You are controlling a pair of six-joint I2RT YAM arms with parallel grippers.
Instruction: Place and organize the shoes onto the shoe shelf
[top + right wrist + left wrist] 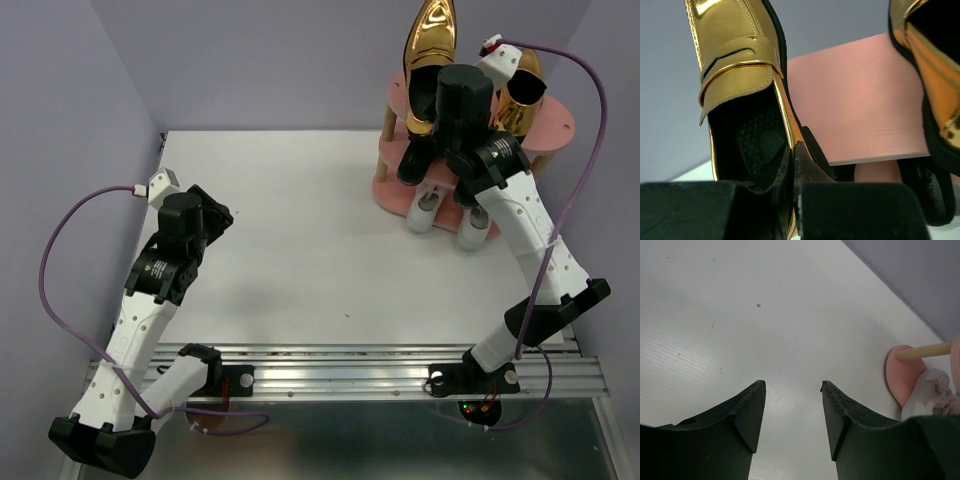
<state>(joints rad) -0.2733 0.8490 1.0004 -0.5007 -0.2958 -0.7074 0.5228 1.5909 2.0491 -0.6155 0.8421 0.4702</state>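
My right gripper is holding the gold shoe and will next carry it to the right in the top view, over the shelf's top board (860, 100), because there is empty pink space beside its mate.
My right gripper (794, 150) is shut on the side wall of a shiny gold shoe (735, 55), one finger inside its opening and one outside. It holds the shoe toe-up at the pink shoe shelf's top board (860, 100). From above, that gold shoe (432, 40) stands over the shelf (558, 122), with the second gold shoe (522, 95) to its right on the top board. Two white sneakers (428, 208) sit on the bottom tier. Black shoes are mostly hidden under my right arm. My left gripper (215, 215) is open and empty over the table at the left.
The left wrist view shows bare white table between my open fingers (750, 410), and at the far right the shelf's bottom board (899, 371), a wooden post (925, 351) and a white sneaker (930, 392). Purple walls enclose the table on the back and left.
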